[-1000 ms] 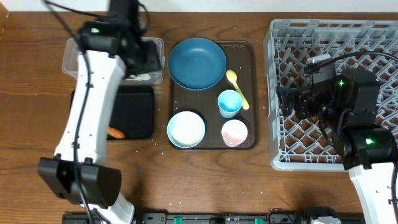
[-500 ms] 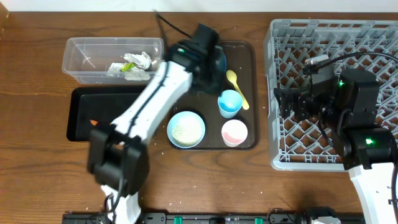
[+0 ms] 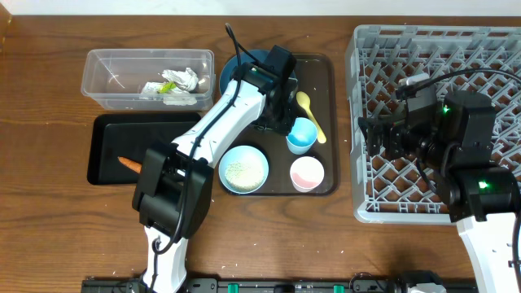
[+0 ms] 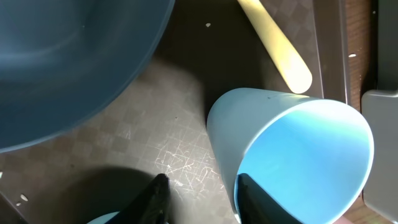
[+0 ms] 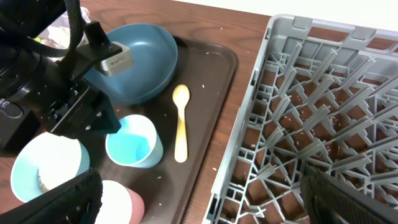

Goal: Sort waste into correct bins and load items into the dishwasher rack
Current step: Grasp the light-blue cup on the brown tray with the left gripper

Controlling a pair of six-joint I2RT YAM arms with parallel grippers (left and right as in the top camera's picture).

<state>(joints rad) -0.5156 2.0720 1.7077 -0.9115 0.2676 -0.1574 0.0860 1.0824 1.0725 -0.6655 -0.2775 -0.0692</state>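
Note:
My right gripper tilts next, shifts left in the overhead view and closes around the light blue cup's bottom end, since my left gripper straddles the cup's rim.
My left gripper is low over the brown tray, open, straddling the rim of the light blue cup. One finger is inside the cup and the other stands outside, apart from its wall. In the overhead view it sits between the dark blue bowl and the cup. The pale yellow spoon, pink cup and light blue bowl holding rice share the tray. My right gripper is open and empty over the left edge of the grey rack.
The clear tub at the back left holds crumpled tissue and a green scrap. In front of it the black tray holds an orange carrot piece. The brown tray's rim lies close to the rack.
My left arm has swung from the clear tub over to the brown tray and come down at the light blue cup, its jaws narrower. The right arm has not moved.

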